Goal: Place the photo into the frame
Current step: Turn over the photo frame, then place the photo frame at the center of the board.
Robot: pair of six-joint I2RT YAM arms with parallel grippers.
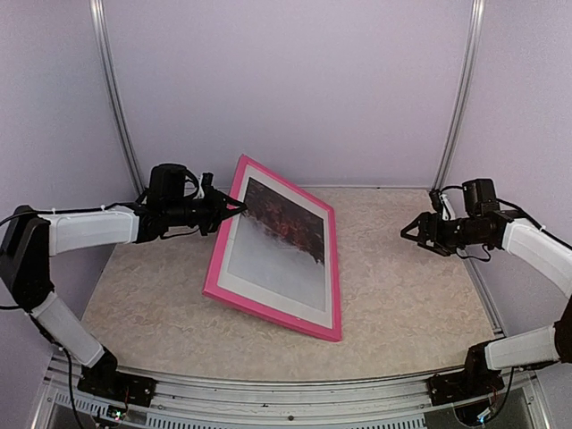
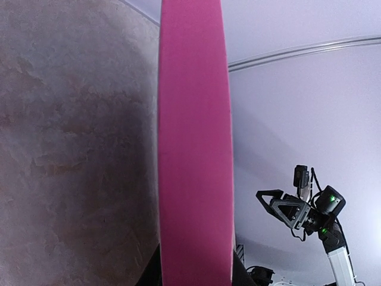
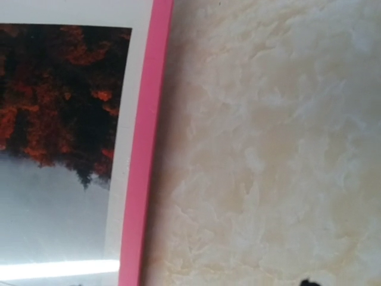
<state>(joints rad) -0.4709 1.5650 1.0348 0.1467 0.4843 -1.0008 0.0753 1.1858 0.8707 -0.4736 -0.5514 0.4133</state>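
My left gripper should next lower the frame's raised edge to the tabletop below and let go of the frame's edge, because the photo [image 1: 277,241] is already inside.
The frame [image 1: 268,308] is bright pink and tilted. Its near edge rests on the table and its far left side is lifted. The photo [image 1: 277,241] of dark red foliage under grey sky sits inside it, face up. My left gripper [image 1: 234,207] is shut on the frame's upper left edge. In the left wrist view that edge [image 2: 193,149] fills the gap between the jaws of the left gripper [image 2: 195,275]. My right gripper [image 1: 409,234] hangs open to the right of the frame, holding nothing. The right wrist view shows the frame's border [image 3: 143,155] and the photo [image 3: 59,119] from beside it.
The beige marbled table [image 1: 402,304] stretches between the frame and the right arm. Pale walls with metal corner rails [image 1: 460,98] close in the back and sides. The right gripper [image 2: 280,205] shows in the left wrist view.
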